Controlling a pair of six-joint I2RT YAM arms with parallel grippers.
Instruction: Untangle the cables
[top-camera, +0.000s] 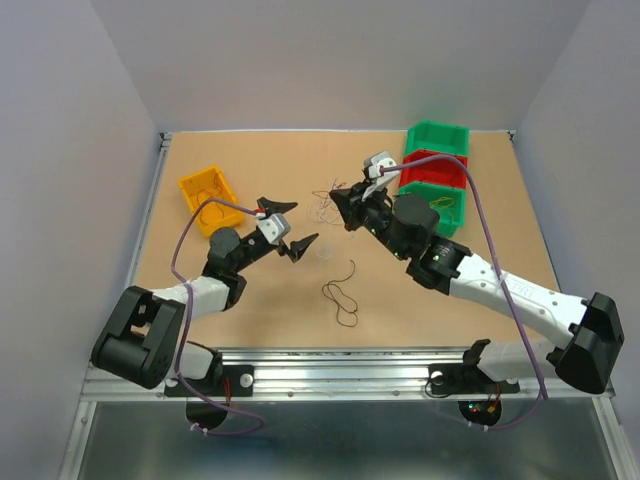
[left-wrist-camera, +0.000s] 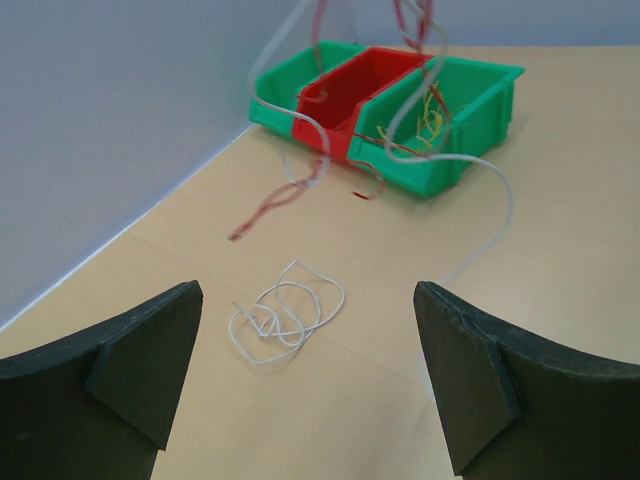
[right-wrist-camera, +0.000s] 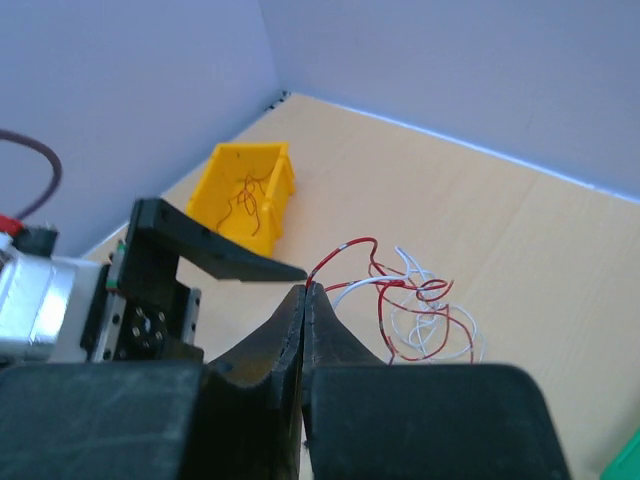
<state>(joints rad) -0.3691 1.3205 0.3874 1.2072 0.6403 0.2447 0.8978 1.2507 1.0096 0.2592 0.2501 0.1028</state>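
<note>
I will move my left gripper down and to the right in the top view, onto the loose end of the white cable, because it hangs clear of the red strands.
My right gripper (right-wrist-camera: 308, 289) is shut, pinching the end of a red wire of the cables (right-wrist-camera: 420, 310), a small clump of red and whitish strands. From above, that clump (top-camera: 322, 205) hangs just left of the right gripper (top-camera: 336, 197) near the table's middle. Its strands (left-wrist-camera: 305, 170) dangle from above in the left wrist view. A separate whitish cable (left-wrist-camera: 285, 315) lies coiled on the table, just ahead of my left gripper (left-wrist-camera: 308, 300), which is open and holds nothing. From above, the left gripper (top-camera: 295, 227) sits left of the clump. A dark cable (top-camera: 342, 292) lies loose nearer the front.
A yellow bin (top-camera: 208, 197) holding thin dark wires stands at the left. A row of green (top-camera: 437, 138), red (top-camera: 432, 168) and green (top-camera: 440, 200) bins stands at the back right; the nearest green one (left-wrist-camera: 450, 110) holds yellowish wires. Walls enclose the table.
</note>
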